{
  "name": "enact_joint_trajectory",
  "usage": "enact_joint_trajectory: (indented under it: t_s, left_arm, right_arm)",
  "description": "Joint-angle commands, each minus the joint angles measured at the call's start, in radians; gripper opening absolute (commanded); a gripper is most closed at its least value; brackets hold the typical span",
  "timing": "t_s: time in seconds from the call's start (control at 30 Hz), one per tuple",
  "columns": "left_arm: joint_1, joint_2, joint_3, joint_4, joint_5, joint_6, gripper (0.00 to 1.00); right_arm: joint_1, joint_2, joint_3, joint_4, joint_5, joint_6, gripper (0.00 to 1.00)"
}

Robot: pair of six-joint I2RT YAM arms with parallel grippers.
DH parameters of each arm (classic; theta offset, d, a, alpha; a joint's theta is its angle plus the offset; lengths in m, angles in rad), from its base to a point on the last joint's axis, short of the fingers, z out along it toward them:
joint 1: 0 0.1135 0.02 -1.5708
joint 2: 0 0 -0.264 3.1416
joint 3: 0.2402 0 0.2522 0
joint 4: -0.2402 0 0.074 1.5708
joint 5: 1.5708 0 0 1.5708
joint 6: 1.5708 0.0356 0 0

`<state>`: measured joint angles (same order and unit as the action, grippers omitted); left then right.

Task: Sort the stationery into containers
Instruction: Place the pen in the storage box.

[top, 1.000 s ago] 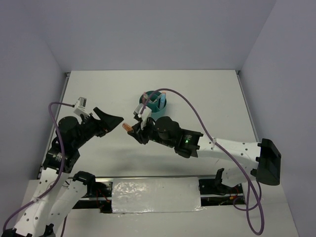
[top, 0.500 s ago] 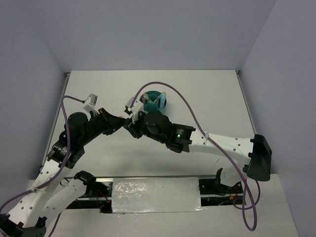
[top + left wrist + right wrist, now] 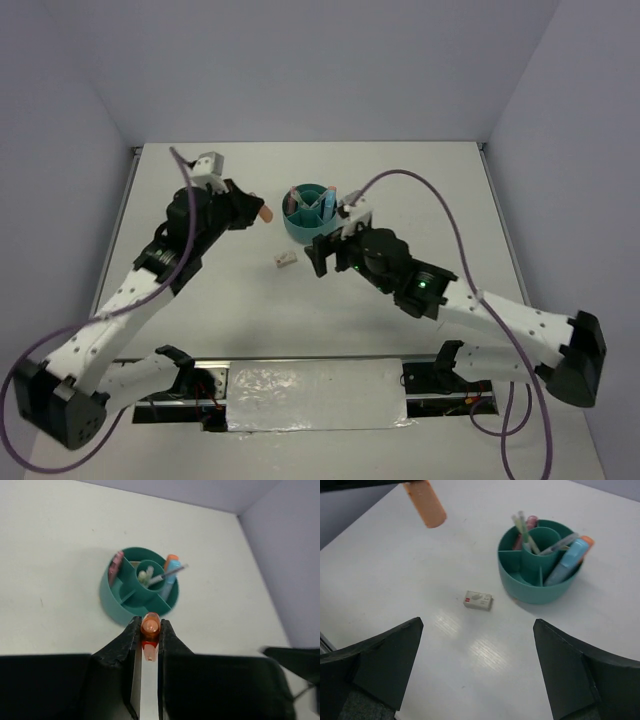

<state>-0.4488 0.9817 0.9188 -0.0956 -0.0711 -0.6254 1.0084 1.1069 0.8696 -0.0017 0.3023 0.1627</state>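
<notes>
My left gripper moves outward and to the right in the top view next, coming down over the pink item's compartment (image 3: 293, 207) (image 3: 118, 586) to release the marker, since the compartment has room.
A stubby orange marker (image 3: 150, 626) is pinched between the fingers of my left gripper (image 3: 150, 630), which is shut on it. It hangs in the air just left of the round teal organizer (image 3: 297, 232) and shows in the right wrist view as the orange marker (image 3: 425, 502). Pens, a blue marker (image 3: 565, 565), an orange one and a pink item stand in the organizer (image 3: 540, 594). A small white eraser (image 3: 285, 260) lies on the table. My right gripper (image 3: 322, 258) is open and empty just right of the eraser (image 3: 478, 600).
Grey walls close in the white table (image 3: 430, 190) at the back and on both sides. The right arm's purple cable (image 3: 400, 180) arcs over the table right of the organizer. A foil-covered strip (image 3: 315, 395) lies between the arm bases.
The orange marker passed from my right gripper to my left. The left closed on it and carried it toward the back, beside the organizer. The right opened wide and drew back to the right.
</notes>
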Motion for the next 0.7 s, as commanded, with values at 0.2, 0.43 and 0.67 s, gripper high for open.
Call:
enact_joint_trajectory:
  t_s: [0.2, 0.43, 0.67]
  left_arm:
    - [0.039, 0.446, 0.244, 0.347, -0.041, 0.173, 0.0]
    - [0.044, 0.609, 0.295, 0.381, -0.049, 0.173, 0.01]
    - [0.042, 0.65, 0.244, 0.441, -0.045, 0.156, 0.1]
  right_arm:
    - [-0.024, -0.399, -0.136, -0.182, 0.143, 0.058, 1.0]
    - [-0.028, -0.532, -0.152, -0.245, 0.132, 0.057, 1.0]
    - [-0.028, -0.535, -0.132, -0.258, 0.109, 0.051, 1.0]
